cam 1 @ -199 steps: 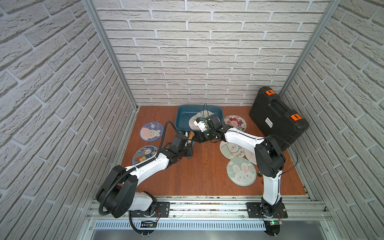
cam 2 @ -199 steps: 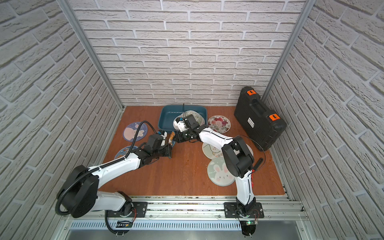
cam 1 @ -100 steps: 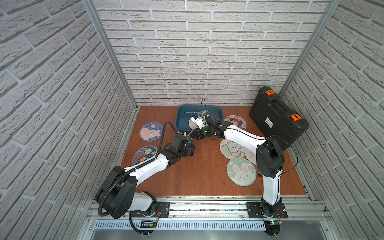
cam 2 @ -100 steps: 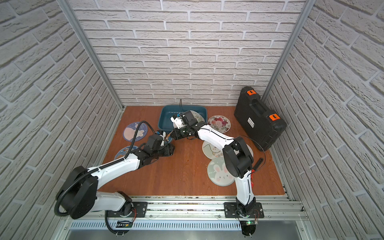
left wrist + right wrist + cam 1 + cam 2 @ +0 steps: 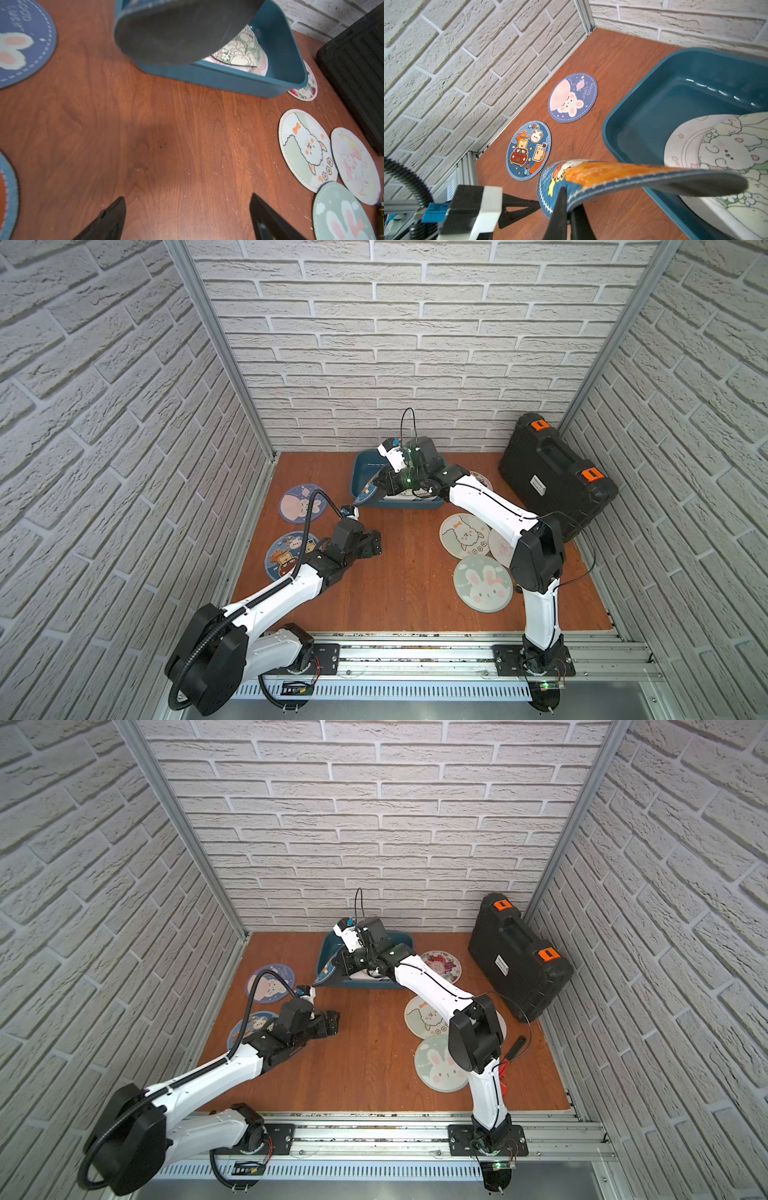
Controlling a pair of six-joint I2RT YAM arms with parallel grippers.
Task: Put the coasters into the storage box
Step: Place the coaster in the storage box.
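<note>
My right gripper will lower the overhanging blue-and-orange coaster toward the pale bunny coasters below, inside the box, then release.
My right gripper (image 5: 568, 199) is shut on the rim of a blue coaster with an orange print (image 5: 623, 172). That coaster bends out over the near left corner of the teal storage box (image 5: 361, 460), and shows in both top views (image 5: 326, 971). Inside the box lie pale bunny coasters (image 5: 726, 149). My left gripper (image 5: 188, 200) is open and holds nothing, hanging over bare wood in front of the box (image 5: 376, 545). On the table lie two blue coasters (image 5: 302, 504) (image 5: 289, 556) at the left and an alpaca coaster (image 5: 463, 535), a pink one (image 5: 500, 545) and a green bunny one (image 5: 482, 583) at the right.
A black hard case with orange latches (image 5: 557, 477) leans at the back right corner. A rose coaster (image 5: 440, 965) lies between the box and the case, partly under my right arm. Brick walls close in the left, back and right.
My left gripper has opened, let go of the blue and orange coaster and drawn back toward the front. My right gripper stays shut on that coaster and has carried it left over the box corner.
</note>
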